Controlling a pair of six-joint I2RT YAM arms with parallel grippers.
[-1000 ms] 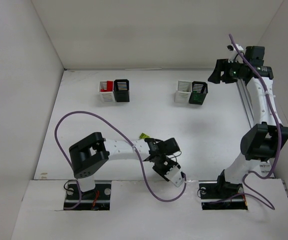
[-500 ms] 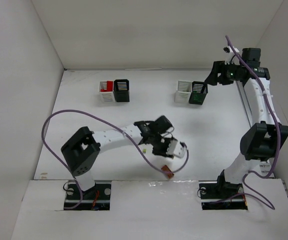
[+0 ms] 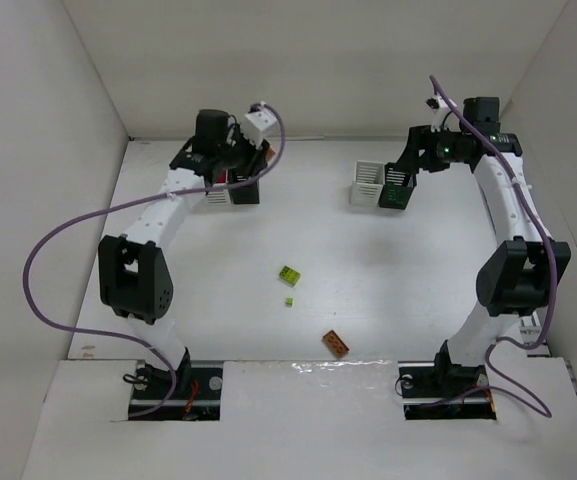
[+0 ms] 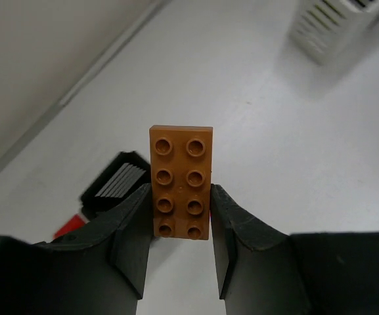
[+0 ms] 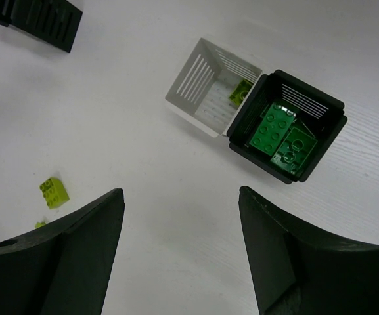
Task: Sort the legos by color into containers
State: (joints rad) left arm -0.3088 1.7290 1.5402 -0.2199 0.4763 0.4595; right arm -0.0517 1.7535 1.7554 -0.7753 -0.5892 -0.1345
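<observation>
The brick in my left gripper goes down and to the left in the top view over the black bin next, and then comes free there.
My left gripper (image 4: 179,197) is shut on an orange brick (image 4: 181,180) and holds it up above the left pair of bins (image 3: 230,165). Below it are the black bin (image 4: 113,187) and a bit of red (image 4: 67,226). My right gripper (image 5: 179,197) is open and empty, above the table just in front of the right pair (image 3: 408,165). There the white bin (image 5: 212,85) holds a yellow-green brick (image 5: 240,92) and the black bin (image 5: 284,125) holds green bricks (image 5: 271,128). A yellow-green brick (image 3: 289,274), a tiny yellow-green piece (image 3: 289,301) and an orange brick (image 3: 335,343) lie on the table.
White walls enclose the table on three sides. The left arm stretches along the left side, its purple cable looping out wide (image 3: 38,260). The right arm stands along the right wall. The left white bin (image 3: 213,196) and black bin (image 3: 248,190) are partly hidden under the left wrist.
My left arm has swung from the near middle of the table to the far left bins with the orange brick. My right gripper has shifted a little left towards the right bins.
</observation>
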